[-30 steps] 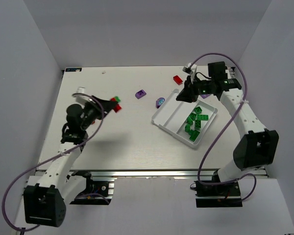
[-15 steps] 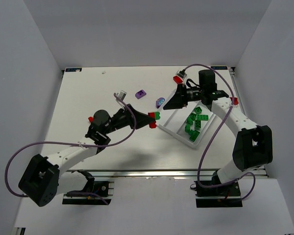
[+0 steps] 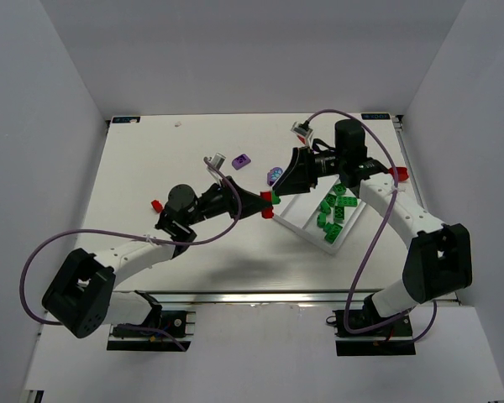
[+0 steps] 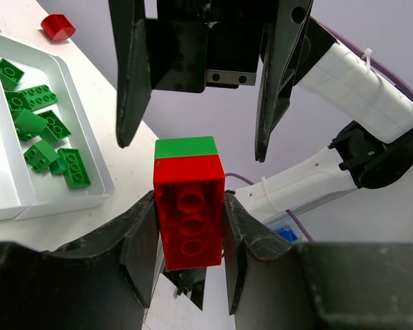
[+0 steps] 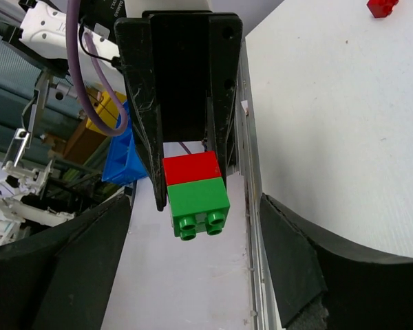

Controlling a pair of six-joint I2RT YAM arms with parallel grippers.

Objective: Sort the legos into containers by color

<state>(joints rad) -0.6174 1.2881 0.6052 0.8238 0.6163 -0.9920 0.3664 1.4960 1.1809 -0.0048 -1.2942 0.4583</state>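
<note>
My left gripper moves over the white tray's bare section beside the green legos next, lowers and releases. The section lies below it, to its right in the top view.
My left gripper is shut on a red lego with a green lego stuck on its far end. It holds the pair in the air just off the near-left corner of the white tray. My right gripper faces it, open. Its fingers stand on either side of the green lego without touching it. Several green legos lie in one compartment of the tray; its other containers look bare.
A purple lego and a purple-blue piece lie on the table behind the grippers. One red lego lies at the left, and another red one to the right of the tray.
My left arm swung right from the table's left side, carrying the red-and-green pair to the tray's corner. My right gripper opened and moved left from over the tray to meet it.
</note>
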